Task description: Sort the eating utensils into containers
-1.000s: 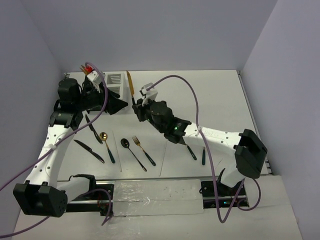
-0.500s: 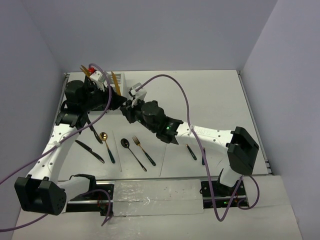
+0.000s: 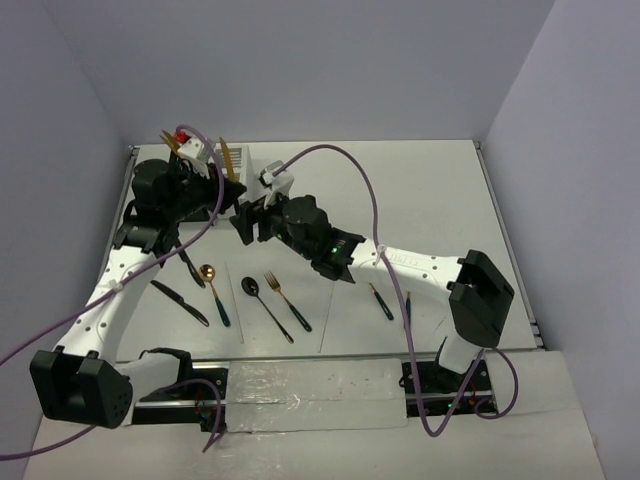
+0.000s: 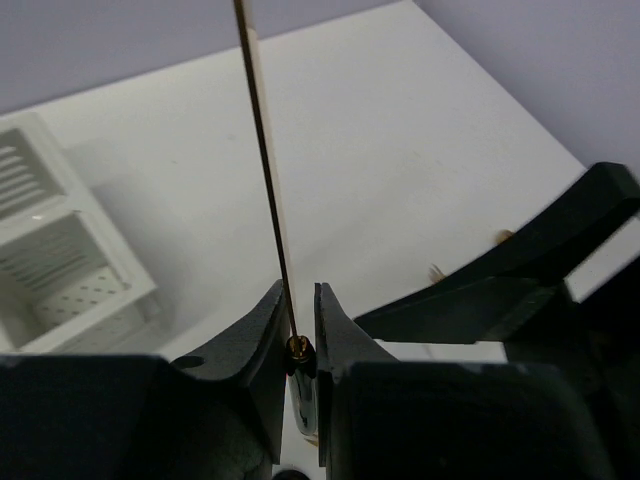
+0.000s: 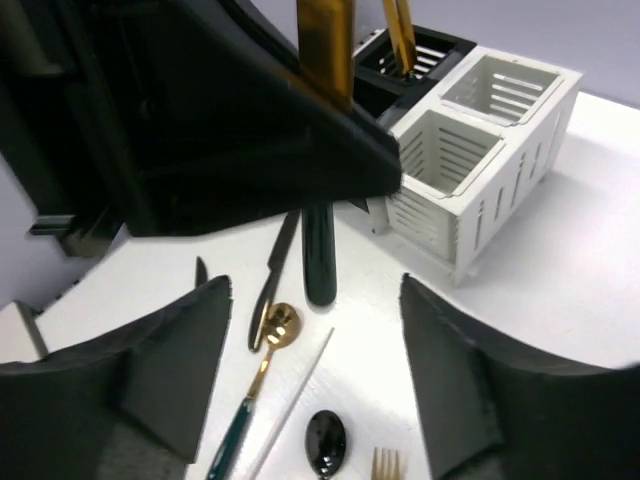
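Note:
The knife's hanging handle goes down into the black caddy next, as my left gripper swings outward, away from the right gripper. A gold utensil already stands in the caddy.
My left gripper (image 3: 222, 195) (image 4: 298, 292) is shut on a knife (image 4: 262, 150), where its upright gold blade meets the dark handle (image 5: 318, 255) hanging below. Just right of it, my right gripper (image 3: 243, 225) (image 5: 315, 285) stands open, its fingers on either side of that handle without touching it. The containers stand behind: a white caddy (image 5: 480, 150) (image 4: 60, 270) and a black caddy (image 5: 410, 55) with a gold utensil in it. On the table lie a black knife (image 5: 275, 275), a gold spoon (image 3: 212, 290), a thin white stick (image 5: 295, 400), a black spoon (image 3: 265, 305) and a gold fork (image 3: 287, 300).
Another black knife (image 3: 180, 302) lies at the left front, and two short dark utensils (image 3: 383, 300) lie under the right arm. Purple cables loop over both arms. Walls close the table at the back and both sides.
The right gripper carried the gold-bladed knife left to the left gripper and opened. The left gripper closed on the knife.

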### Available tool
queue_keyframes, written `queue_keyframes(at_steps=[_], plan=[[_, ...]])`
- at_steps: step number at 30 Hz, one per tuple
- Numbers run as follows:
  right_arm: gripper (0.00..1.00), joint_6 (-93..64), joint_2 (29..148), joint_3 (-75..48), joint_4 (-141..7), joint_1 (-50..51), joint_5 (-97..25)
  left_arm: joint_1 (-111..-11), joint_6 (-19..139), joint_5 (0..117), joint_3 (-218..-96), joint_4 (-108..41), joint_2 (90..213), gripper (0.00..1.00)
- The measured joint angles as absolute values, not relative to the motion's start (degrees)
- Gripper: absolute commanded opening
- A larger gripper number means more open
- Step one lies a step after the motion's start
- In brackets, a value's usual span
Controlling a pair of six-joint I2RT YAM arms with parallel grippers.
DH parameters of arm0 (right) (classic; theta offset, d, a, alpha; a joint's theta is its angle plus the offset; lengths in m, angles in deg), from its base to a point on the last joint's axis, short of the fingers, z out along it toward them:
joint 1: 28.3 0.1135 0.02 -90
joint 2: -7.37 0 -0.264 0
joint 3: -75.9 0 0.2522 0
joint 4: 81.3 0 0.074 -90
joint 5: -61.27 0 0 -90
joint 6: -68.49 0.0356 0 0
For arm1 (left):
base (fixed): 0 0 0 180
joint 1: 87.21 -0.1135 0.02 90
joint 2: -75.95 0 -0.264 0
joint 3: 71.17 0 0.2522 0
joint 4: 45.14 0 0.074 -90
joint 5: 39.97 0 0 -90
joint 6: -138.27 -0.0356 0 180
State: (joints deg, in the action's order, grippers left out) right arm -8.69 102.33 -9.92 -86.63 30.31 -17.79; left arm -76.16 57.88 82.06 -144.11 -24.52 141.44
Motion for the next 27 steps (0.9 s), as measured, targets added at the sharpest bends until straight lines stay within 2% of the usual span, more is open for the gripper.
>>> queue_keyframes(at_steps=[6, 14, 21, 27], plan=[[0.84, -8.4, 100.0, -6.3, -86.9, 29.0, -17.6, -80.7, 54.5, 74.5, -146.5, -30.8, 147.6, 0.00], [0.84, -8.9, 90.8, 4.8, -87.6, 28.8, -14.6, -91.7, 53.9, 67.0, -165.8, -41.3, 170.7, 0.00], [0.84, -9.2, 86.4, 11.6, -87.7, 28.8, -11.5, -92.6, 53.5, 63.5, -176.3, -44.0, 186.2, 0.00], [0.84, -9.2, 83.8, 15.0, -87.5, 28.8, -9.4, -93.2, 54.1, 63.3, -177.6, -44.5, 192.9, 0.00]])
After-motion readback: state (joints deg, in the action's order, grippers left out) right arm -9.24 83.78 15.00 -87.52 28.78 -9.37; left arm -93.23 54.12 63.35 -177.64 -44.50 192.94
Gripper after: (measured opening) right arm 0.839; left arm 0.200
